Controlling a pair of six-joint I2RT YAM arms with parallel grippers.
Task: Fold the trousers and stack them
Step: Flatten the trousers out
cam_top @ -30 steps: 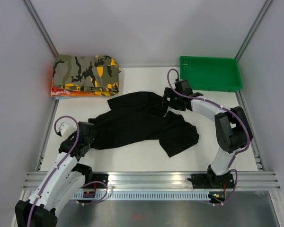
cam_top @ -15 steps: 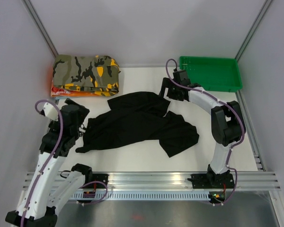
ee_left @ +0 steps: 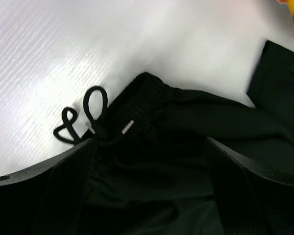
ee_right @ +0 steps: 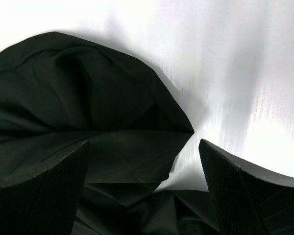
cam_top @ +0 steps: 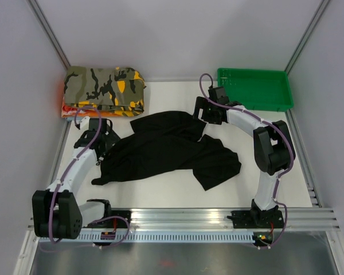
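My left gripper lowers past the black drawstring onto the far corner of the elastic waistband [ee_left: 152,98] next, as that gathered corner lies below the gripper's open fingers.
The black trousers [cam_top: 166,149] lie crumpled across the middle of the white table. My left gripper [cam_top: 106,140] is open at their left end, its jaws wide apart over the elastic waistband [ee_left: 152,98] and the black drawstring [ee_left: 83,117]. In the left wrist view [ee_left: 149,166] there is black fabric between the fingers [ee_left: 49,186]. My right gripper [cam_top: 202,114] is open at the trousers' far right edge. In the right wrist view [ee_right: 144,161] its fingers [ee_right: 245,191] straddle a folded fabric corner [ee_right: 112,122] and bare table.
A folded camouflage garment [cam_top: 105,90] lies on orange cloth at the back left. A green tray [cam_top: 253,89] stands at the back right. Grey walls close in both sides, and a metal rail [cam_top: 183,216] runs along the near edge.
My left arm has moved a little toward the back along the waistband end. My right gripper has moved slightly back toward the far edge.
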